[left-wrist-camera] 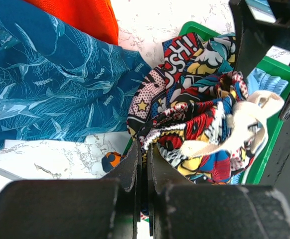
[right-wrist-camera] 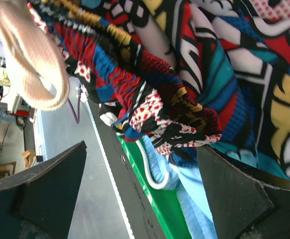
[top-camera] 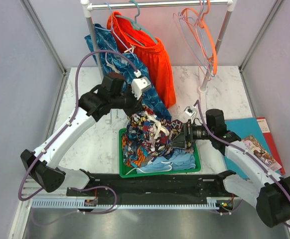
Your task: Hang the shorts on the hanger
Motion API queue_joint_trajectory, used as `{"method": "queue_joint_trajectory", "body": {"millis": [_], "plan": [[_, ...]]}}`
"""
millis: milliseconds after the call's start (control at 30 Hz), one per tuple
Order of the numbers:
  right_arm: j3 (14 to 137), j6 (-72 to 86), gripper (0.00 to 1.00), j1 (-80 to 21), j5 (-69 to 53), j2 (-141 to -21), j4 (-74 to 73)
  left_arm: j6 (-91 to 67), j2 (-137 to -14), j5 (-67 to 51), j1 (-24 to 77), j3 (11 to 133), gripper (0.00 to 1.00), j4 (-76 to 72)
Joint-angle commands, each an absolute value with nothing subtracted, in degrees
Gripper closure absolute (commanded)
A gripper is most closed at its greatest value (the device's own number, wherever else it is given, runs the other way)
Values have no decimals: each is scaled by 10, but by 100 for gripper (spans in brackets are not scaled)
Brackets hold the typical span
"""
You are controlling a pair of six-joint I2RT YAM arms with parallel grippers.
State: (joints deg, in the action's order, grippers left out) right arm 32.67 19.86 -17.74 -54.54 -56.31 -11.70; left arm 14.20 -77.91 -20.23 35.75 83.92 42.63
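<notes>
The robot next raises its left gripper to spread the bunched shorts, then brings it down and back over the green tray, which lies below it, to release them.
The comic-print shorts (top-camera: 147, 132) hang bunched over the green tray (top-camera: 122, 169), lifted at their upper left by my left gripper (top-camera: 136, 105). In the left wrist view that gripper (left-wrist-camera: 146, 145) is shut on the edge of the shorts (left-wrist-camera: 200, 94), and the white drawstring (left-wrist-camera: 244, 119) loops to the right. My right gripper (top-camera: 183, 134) stands open at the right side of the shorts. In its wrist view the gathered waistband (right-wrist-camera: 155, 107) sits just ahead of the gap in the right gripper (right-wrist-camera: 142, 149), untouched. A thin pale hanger (top-camera: 185, 37) hangs on the rail.
Blue patterned shorts (top-camera: 110, 55) and orange shorts (top-camera: 152, 55) hang from the rail at the back left. Orange hangers (top-camera: 208, 42) hang at the back right beside the rack post (top-camera: 217, 42). A light blue garment (top-camera: 180, 160) lies in the tray. A blue folder (top-camera: 249, 130) and booklets lie at the right.
</notes>
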Motion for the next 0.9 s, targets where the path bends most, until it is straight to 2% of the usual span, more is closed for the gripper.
{"method": "queue_joint_trajectory", "body": {"millis": [0,167,300,433,467,533,567,600,633,667,733,867], "plan": [[323,258,3,-197,-520,-588,-4,113,-760,-235,351,842,98,391],[312,287,13,-202,-504,-626,82,98,-754,-247,342,835,98,382],[308,284,11,-201,-493,-650,74,92,-747,-254,338,828,98,377],[308,283,12,-201,-484,-624,58,93,-739,-258,334,827,98,377],[311,289,19,-201,-483,-621,54,93,-737,-258,334,826,98,377],[331,291,42,-200,-499,-607,45,96,-734,-259,334,824,98,377],[357,285,64,-200,-497,-599,36,97,-732,-251,334,824,98,377],[372,276,79,-200,-496,-579,14,101,-731,-245,333,826,98,379],[393,263,92,-200,-497,-571,2,105,-726,-242,333,828,98,380],[435,241,100,-200,-488,-563,-28,112,-724,-234,333,832,98,381],[486,208,100,-201,-481,-547,-86,135,-716,-223,333,854,98,384],[672,126,100,-200,-430,-543,-180,193,-705,-161,334,915,98,384]]}}
